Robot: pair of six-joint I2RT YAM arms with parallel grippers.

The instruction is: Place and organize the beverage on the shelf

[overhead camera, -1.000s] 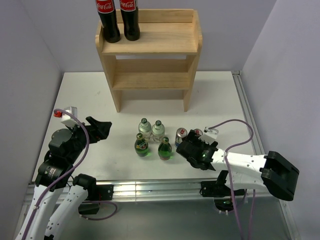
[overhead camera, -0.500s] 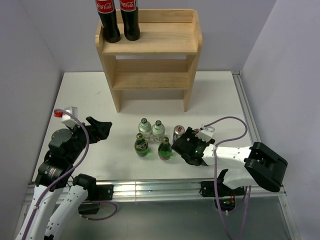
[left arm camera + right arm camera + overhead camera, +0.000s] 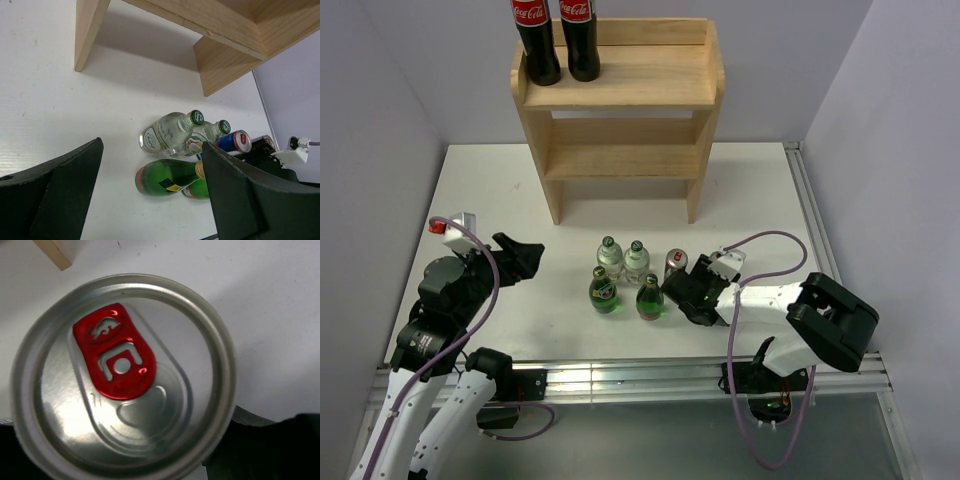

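My right gripper holds the can and will next lift it outward to the top level's empty end (image 3: 686, 86) and let go of it there, because that end is free of cola bottles.
A slim silver can (image 3: 120, 375) with a red tab fills the right wrist view, and my right gripper (image 3: 686, 292) is shut on it with dark fingers at its lower sides. In the top view another can (image 3: 677, 262) stands just beyond the gripper. Two clear bottles (image 3: 610, 255) (image 3: 637, 258) and two green bottles (image 3: 603, 288) (image 3: 649, 296) stand upright in a cluster to its left. The wooden shelf (image 3: 620, 160) stands at the back. My left gripper (image 3: 520, 255) hangs open and empty at the left, its fingers (image 3: 55, 190) framing the bottles (image 3: 170, 180).
Two tall cola bottles (image 3: 558, 40) stand at the left of the shelf's top tier. Grey walls close in both sides. A metal rail (image 3: 620, 375) runs along the near table edge.
My right gripper slid left and lower onto the cans and went from open to shut on one. The left arm and the bottles have stayed put.
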